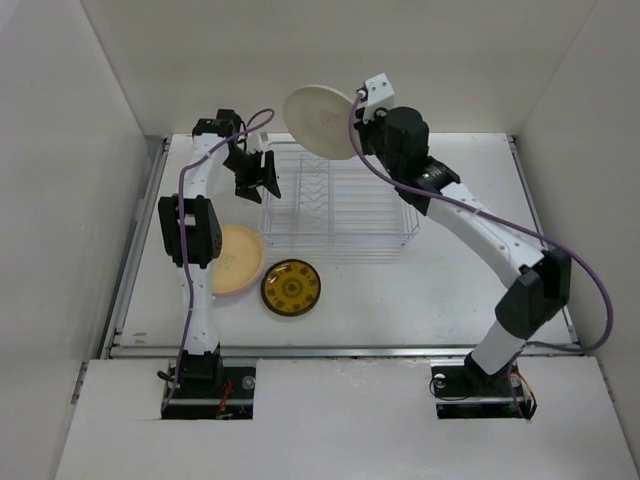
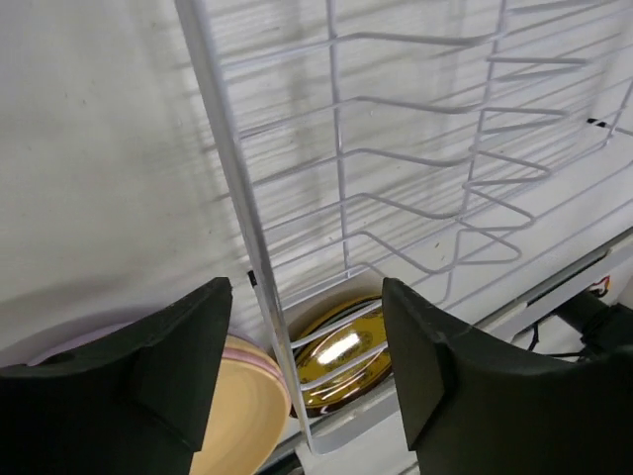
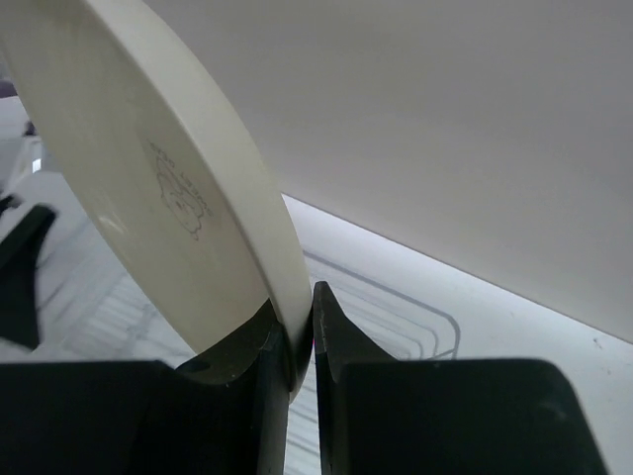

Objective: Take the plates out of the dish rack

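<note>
It is too early to open my right gripper. It should first move back toward the tan plate and down, to lay the cream plate (image 1: 318, 122) over the tan plate.
The wire dish rack (image 1: 335, 205) stands mid-table and holds no plates; it also shows in the left wrist view (image 2: 341, 168). My right gripper (image 1: 357, 118) is shut on the rim of a cream plate (image 1: 318, 122), held on edge in the air above the rack's far left corner; the right wrist view shows the plate (image 3: 168, 178) pinched between the jaws (image 3: 302, 341). My left gripper (image 1: 258, 175) is open and empty just left of the rack, jaws wide apart (image 2: 307, 366). A tan plate on a pink one (image 1: 236, 260) and an amber patterned plate (image 1: 290, 287) lie on the table.
White walls enclose the table on three sides. A metal rail (image 1: 340, 350) runs along the near edge. The tan plate stack (image 2: 232, 416) and amber plate (image 2: 341, 356) show below the left gripper through the rack's corner.
</note>
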